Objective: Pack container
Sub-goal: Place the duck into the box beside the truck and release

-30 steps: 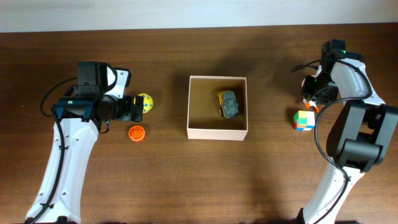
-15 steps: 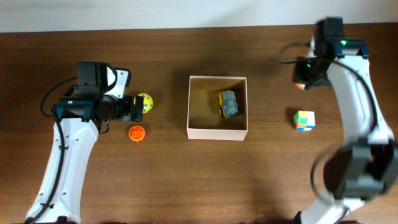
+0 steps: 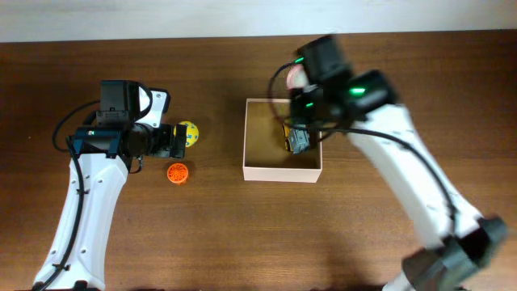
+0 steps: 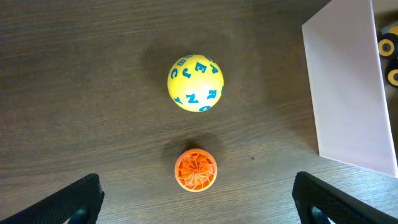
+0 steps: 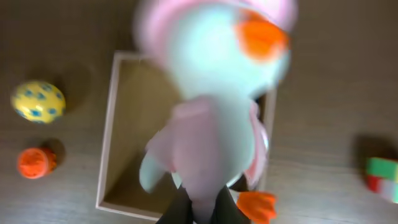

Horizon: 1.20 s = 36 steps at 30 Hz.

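The right gripper shifts left in the overhead view next, then lowers the bird toward the container's empty bottom, since the car (image 3: 300, 143) occupies one side of the container.
The container (image 3: 282, 172), a white-walled square box with a tan inside, stands mid-table and holds a grey and yellow toy car (image 3: 300, 143). My right gripper (image 3: 304, 95) hangs over the box's far right part, shut on a pink and white toy bird with orange beak and feet (image 3: 296, 76). In the right wrist view the blurred bird (image 5: 211, 106) fills the middle above the box (image 5: 106, 152). My left gripper (image 3: 174, 140) is open and empty left of the box, with a yellow lettered ball (image 4: 195, 82) and an orange ridged disc (image 4: 196, 169) in front of its jaws (image 4: 196, 208).
A multicoloured cube (image 5: 382, 179) lies on the table right of the box; the right arm hides it from overhead. The ball (image 3: 187, 132) and disc (image 3: 178, 173) lie left of the box. The box's white wall (image 4: 345, 87) shows at the left wrist view's right edge.
My right arm has swung left from the table's far right edge to above the box, carrying the toy bird. The left arm, ball, disc and car have not moved.
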### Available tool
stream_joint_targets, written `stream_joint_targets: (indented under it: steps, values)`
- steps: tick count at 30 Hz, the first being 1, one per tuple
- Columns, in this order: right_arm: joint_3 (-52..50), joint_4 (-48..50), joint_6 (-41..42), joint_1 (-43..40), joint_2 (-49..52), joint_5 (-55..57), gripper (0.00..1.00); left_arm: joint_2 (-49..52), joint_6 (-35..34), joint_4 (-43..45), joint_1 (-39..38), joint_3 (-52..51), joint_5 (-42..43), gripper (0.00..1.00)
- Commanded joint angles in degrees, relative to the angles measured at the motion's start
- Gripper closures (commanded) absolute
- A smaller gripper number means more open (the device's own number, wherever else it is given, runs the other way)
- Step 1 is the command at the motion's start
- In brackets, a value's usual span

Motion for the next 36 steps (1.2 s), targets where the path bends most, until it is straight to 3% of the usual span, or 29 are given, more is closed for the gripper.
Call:
stream_joint_targets:
  steps: [1,14,17,19,22,31,36]
  values:
    - [-1.75,1.55,4.17,3.76,5.62,2.58,0.96,0.39,-0.31,0.15,-0.07,1.01,0.83,0.01]
    - [-1.77,7.08,4.42,9.81,20.74,1.42,0.96,0.39,-0.31,0.15,-0.07,1.01,0.83,0.01]
    - [-1.70,7.15,4.15,9.81,20.59,1.70,0.83,0.39,-0.31,0.15,-0.07,1.01,0.81,0.01]
    - [-1.70,7.48,3.23,9.81,19.85,2.62,0.56,0.39,-0.31,0.15,-0.07,1.01,0.81,0.01]
    - [-1.70,7.52,1.44,9.75,18.03,5.14,0.37,0.39,-0.31,0.15,-0.07,1.01,0.81,0.01]
    - [-1.44,5.64,-2.51,8.85,3.56,11.72,0.26,0.39,-0.31,0.15,-0.07,1.01,0.83,0.01]
    - [-1.44,0.85,-2.51,3.28,-8.83,16.94,0.22,0.39,-0.31,0.15,-0.07,1.01,0.81,0.01]
